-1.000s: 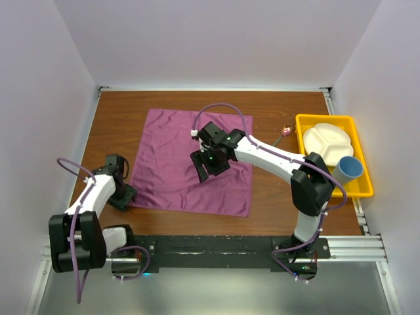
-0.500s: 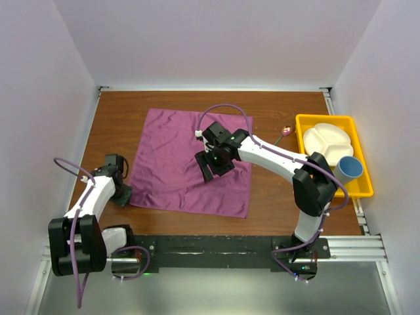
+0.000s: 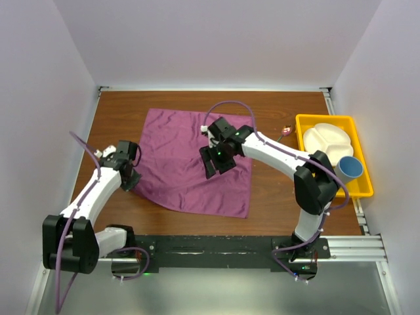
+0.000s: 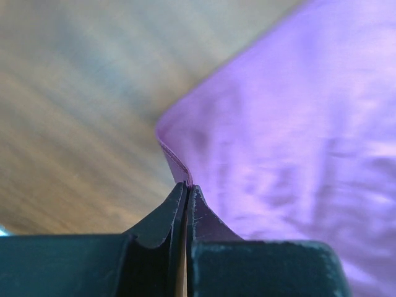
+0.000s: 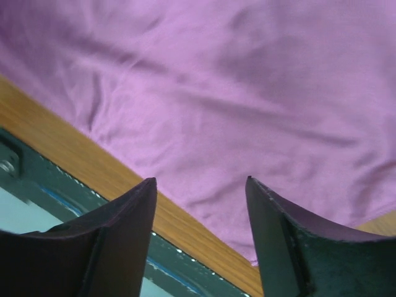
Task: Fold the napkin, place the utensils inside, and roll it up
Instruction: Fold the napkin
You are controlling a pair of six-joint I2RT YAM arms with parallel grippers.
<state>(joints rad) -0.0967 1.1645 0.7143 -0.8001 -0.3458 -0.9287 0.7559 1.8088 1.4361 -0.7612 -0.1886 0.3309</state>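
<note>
The left gripper carries the held corner outward across the napkin (image 3: pixel 187 154) next and releases it at the napkin's far corner nearest the tray, as that corner lies diagonally outward of it.
The plum-purple napkin (image 3: pixel 187 154) lies spread on the wooden table, and its near-left corner is drawn in and lifted. My left gripper (image 3: pixel 131 178) is shut on that corner. In the left wrist view the hem of the napkin (image 4: pixel 297 124) is pinched between the closed tips of the left gripper (image 4: pixel 186 185). My right gripper (image 3: pixel 216 165) hovers open over the napkin's right half, holding nothing. In the right wrist view the right gripper (image 5: pixel 201 180) stands wide above the napkin (image 5: pixel 247 80). One small utensil (image 3: pixel 284 132) lies on the table beside the tray.
A yellow tray (image 3: pixel 328 119) at the right holds a white divided plate (image 3: pixel 328 141) and a blue cup (image 3: pixel 350 168). White walls enclose the table on three sides. The black base rail (image 3: pixel 216 248) runs along the near edge.
My left gripper has shut on the napkin's near-left corner and moved right and away, pulling that corner inward. My right gripper has drifted slightly right and farther over the cloth.
</note>
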